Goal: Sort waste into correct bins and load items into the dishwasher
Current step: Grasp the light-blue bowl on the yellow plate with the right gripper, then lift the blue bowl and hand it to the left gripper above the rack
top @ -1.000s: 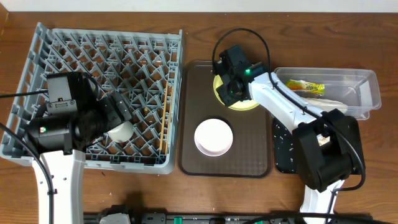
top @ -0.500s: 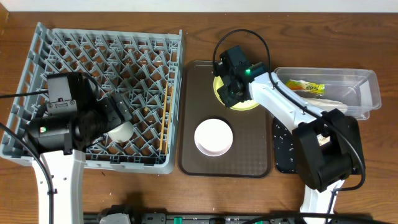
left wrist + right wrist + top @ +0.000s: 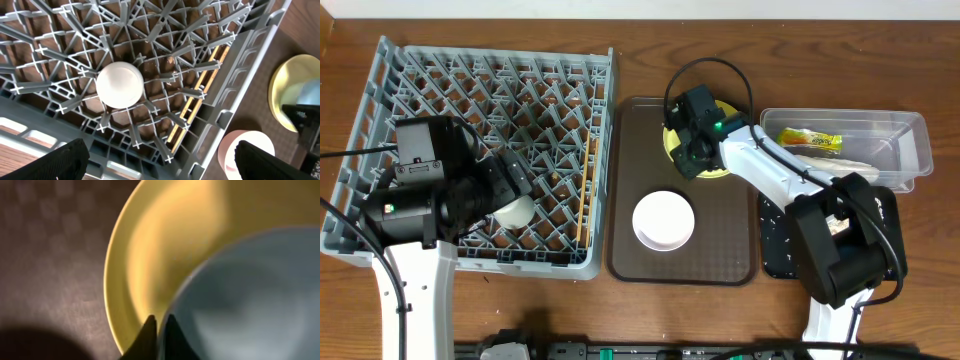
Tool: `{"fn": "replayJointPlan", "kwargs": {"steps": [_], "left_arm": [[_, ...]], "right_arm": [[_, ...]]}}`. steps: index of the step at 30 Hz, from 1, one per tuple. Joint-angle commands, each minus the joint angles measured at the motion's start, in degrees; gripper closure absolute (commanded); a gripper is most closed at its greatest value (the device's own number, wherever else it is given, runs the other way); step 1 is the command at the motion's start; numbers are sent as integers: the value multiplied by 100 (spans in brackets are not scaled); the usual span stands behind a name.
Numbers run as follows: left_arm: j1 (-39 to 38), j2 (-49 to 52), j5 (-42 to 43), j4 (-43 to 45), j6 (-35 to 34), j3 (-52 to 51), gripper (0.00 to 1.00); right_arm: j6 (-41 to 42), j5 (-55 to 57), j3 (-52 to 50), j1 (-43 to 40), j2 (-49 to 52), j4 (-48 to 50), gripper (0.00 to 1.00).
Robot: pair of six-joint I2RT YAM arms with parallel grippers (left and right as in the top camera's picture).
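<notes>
Some dish rack wires beside the cup are free, to the left of my right gripper in the overhead view. I will lift the bowl over them, tilt it and release it.
My right gripper (image 3: 159,330) is shut on the rim of the light blue bowl (image 3: 250,295), which sits on the yellow plate (image 3: 150,245). In the overhead view that gripper (image 3: 695,150) covers the bowl, and only the plate's edge (image 3: 718,172) shows on the brown serving tray. My left gripper (image 3: 165,165) is open above the grey dish rack (image 3: 240,55), near the small white cup (image 3: 119,84). The cup (image 3: 513,211) and the chopsticks (image 3: 585,190) lie in the rack (image 3: 380,90). The white bowl (image 3: 663,220) stands on the serving tray.
The brown serving tray (image 3: 630,150) lies between the rack and the bins. The clear tub (image 3: 910,140) holds the snack wrapper (image 3: 810,139) and the white napkin (image 3: 845,165). The black tray (image 3: 775,245) holds rice grains, partly under my right arm.
My right gripper has shifted slightly over the plate, covering more of it. The left arm has not moved.
</notes>
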Motion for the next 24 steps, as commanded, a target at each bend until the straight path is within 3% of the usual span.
{"fn": "replayJointPlan", "kwargs": {"steps": [1,8,12,16,24], "left_arm": [[35,-44,-225,-15,11,142,4],[393,-459,-216,125,-208,149,4],[671,-962,46,234,-398,149,0],[782,-1508,691,369,-391,149,2],[780,-2415,1307,400,-374,146,2]], "right_arm": [[9,-2,107,22,-28,-2,99],[13,-772,1187,24,-581,-514,99],[433,-2194,1912,20,-946,-225,99],[1552,-3901,2092,31,-975,1316,99],[4367,-5453,2070,763,306,5399,99]]}}
